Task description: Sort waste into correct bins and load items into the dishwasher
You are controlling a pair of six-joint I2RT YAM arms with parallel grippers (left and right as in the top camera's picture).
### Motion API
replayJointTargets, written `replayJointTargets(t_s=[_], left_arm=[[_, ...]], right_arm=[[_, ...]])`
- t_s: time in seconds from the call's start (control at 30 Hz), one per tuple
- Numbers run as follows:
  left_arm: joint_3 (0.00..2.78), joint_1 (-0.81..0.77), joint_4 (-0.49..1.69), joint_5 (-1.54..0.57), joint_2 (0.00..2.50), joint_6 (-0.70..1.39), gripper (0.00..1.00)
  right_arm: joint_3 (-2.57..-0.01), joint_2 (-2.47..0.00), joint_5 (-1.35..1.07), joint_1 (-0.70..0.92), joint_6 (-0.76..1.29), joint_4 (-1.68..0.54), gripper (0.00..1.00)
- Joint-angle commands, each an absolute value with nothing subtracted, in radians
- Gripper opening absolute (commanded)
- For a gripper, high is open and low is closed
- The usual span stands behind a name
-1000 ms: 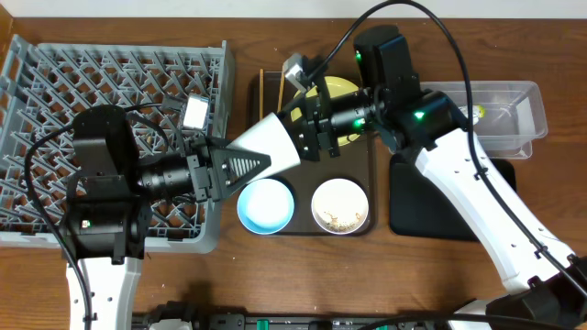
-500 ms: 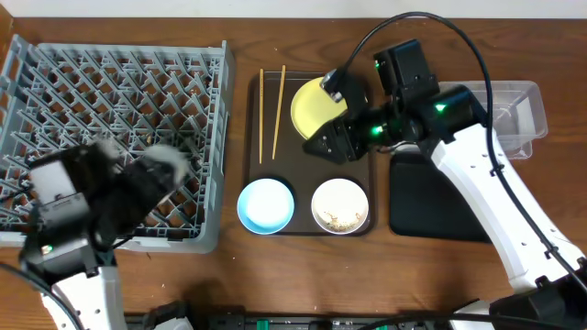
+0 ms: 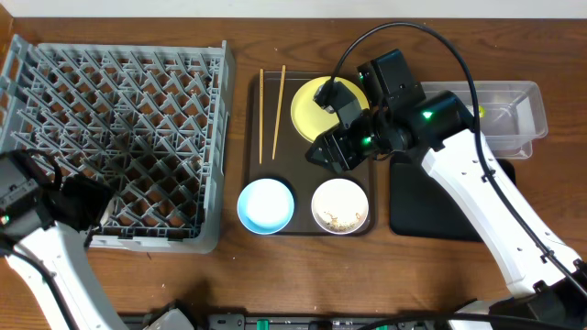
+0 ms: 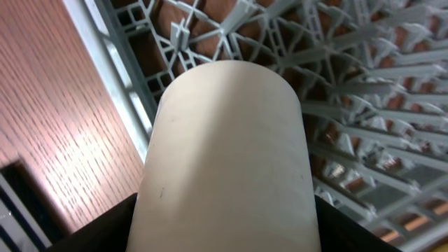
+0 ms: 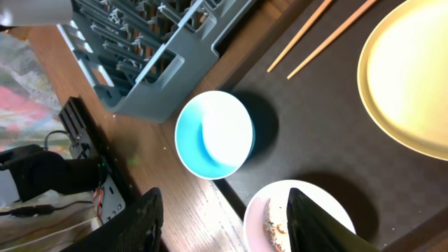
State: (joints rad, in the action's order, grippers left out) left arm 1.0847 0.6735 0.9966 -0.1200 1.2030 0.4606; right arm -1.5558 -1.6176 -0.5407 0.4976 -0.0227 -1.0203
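I should next lower my left gripper toward the pegs along the rack's near side (image 3: pixel 109 222) and release the small white cup, because those pegs are just below the gripper.
My left gripper (image 4: pixel 224 234) is shut on the small white cup (image 4: pixel 224 154), which it holds over the front left corner of the grey-blue dish rack (image 4: pixel 343 105). In the overhead view it sits at the rack's (image 3: pixel 119 101) lower left (image 3: pixel 87 206). My right gripper (image 5: pixel 224 227) is open and empty above the brown tray (image 3: pixel 298 174), between the yellow plate and the white bowl (image 5: pixel 273 217) holding rice crumbs. The yellow plate (image 3: pixel 314 108) is partly hidden under my right arm. Two chopsticks (image 3: pixel 271 110) lie on the tray's left. The napkin is out of view.
The clear tub (image 3: pixel 509 101) stands at the back right with a small yellowish item inside. The black tray (image 3: pixel 426 206) lies in front of it, partly under my right arm. Bare wooden table surrounds the rack and trays.
My left arm has swung back from the tray to the rack's front left corner, carrying the cup. My right arm has shifted slightly and now hangs over the tray's middle.
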Motion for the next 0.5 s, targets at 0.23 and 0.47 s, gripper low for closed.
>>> replayJointTargets(t_s=[0.23, 0.47], left_arm=[[1.104, 0.677, 0.921, -0.078, 1.317, 0.469, 0.60], [1.104, 0.677, 0.925, -0.094, 1.332, 0.474, 0.66]], right_arm=[[-1.566, -1.595, -0.527, 0.505, -0.042, -1.029, 0.55], [-1.566, -1.595, -0.527, 0.514, -0.042, -1.026, 0.55]])
